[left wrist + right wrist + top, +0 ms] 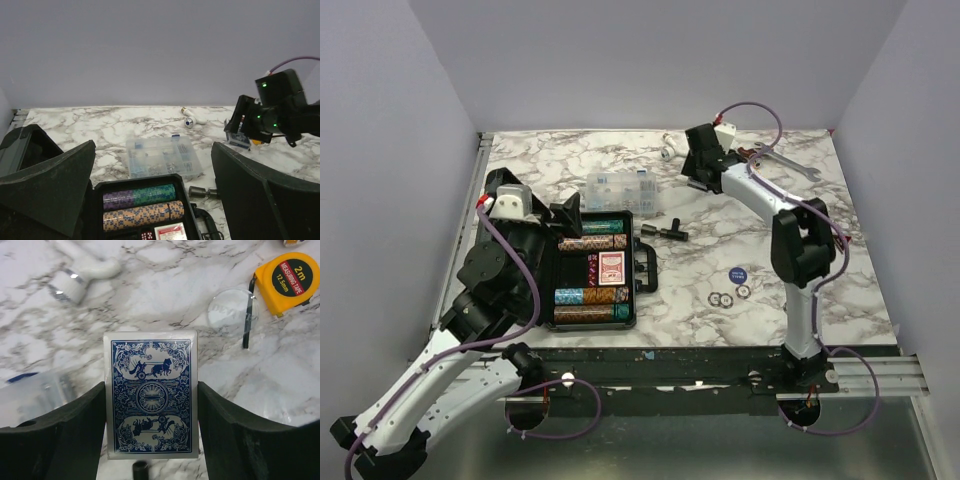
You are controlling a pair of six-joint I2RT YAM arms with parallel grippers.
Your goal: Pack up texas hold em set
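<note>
My right gripper is going back and to the left in the top view next, over the case's slot (pixel 573 271) beside the red dice, because that slot is empty.
The black case (pixel 631 320) lies open at the table's left. It holds rows of multicoloured chips (pixel 592 297) and a red deck (pixel 611 266). My left gripper (pixel 566 214) hovers open and empty over the case's far end, its jaws wide, high above the chip rows (pixel 140 196). My right gripper (pixel 703 162) is at the back, shut on the blue deck (pixel 151 370), which stands between its fingers over the marble. A blue button (pixel 736 272) and three small grey metal rings (pixel 717 298) lie right of the case.
A clear compartment box (pixel 620 190) sits just behind the case. A black metal tool (pixel 665 232) lies beside the case handle (pixel 645 268). A yellow tape measure (pixel 287 280), a round lens (pixel 230 312), a white bulb-like object (pixel 82 275) and a wrench (pixel 785 160) lie at the back.
</note>
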